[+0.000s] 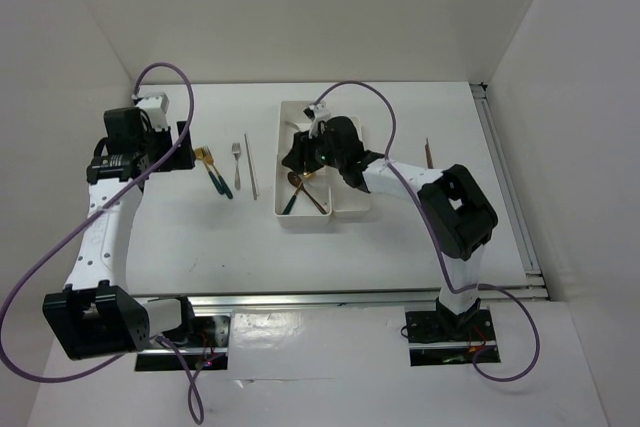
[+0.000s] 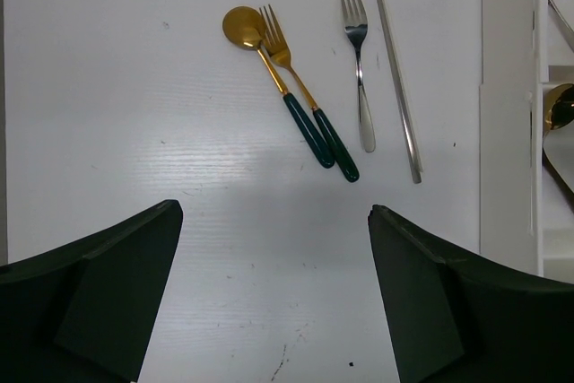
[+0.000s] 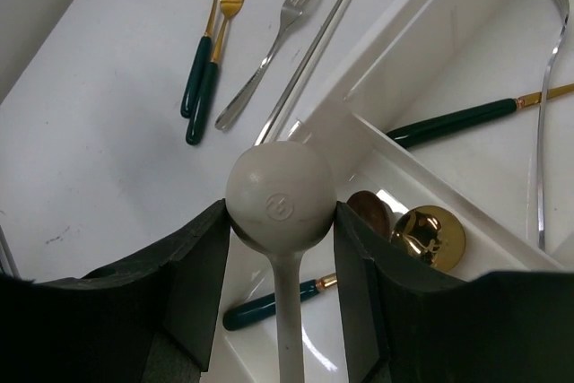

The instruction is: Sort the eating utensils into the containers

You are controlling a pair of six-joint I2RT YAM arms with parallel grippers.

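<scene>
The gold spoon is still outside the tray, so my left gripper needs to move down and to the right in the top view next, onto the gold spoon's green handle (image 1: 215, 182) (image 2: 305, 127).
My right gripper (image 3: 280, 214) is shut on the round bowl of a white spoon (image 3: 280, 193), whose handle runs down between the fingers. It hangs over the white tray (image 3: 421, 20), above a compartment holding a gold spoon (image 3: 430, 236), a brown wooden spoon (image 3: 366, 211) and a green handle (image 3: 269, 307). The compartment beyond holds a green-handled utensil (image 3: 457, 118) and a silver fork (image 3: 545, 87). My left gripper (image 2: 275, 213) stands open and empty over the table. Ahead of it lie a gold spoon (image 2: 244, 28), a gold fork (image 2: 278, 40), a silver fork (image 2: 359, 69) and a silver chopstick (image 2: 395, 69).
In the top view the tray (image 1: 283, 197) lies mid-table with my right gripper (image 1: 305, 154) over it, and my left gripper (image 1: 185, 155) is at the far left. A brown chopstick (image 1: 429, 152) lies right of the tray. White walls enclose the table.
</scene>
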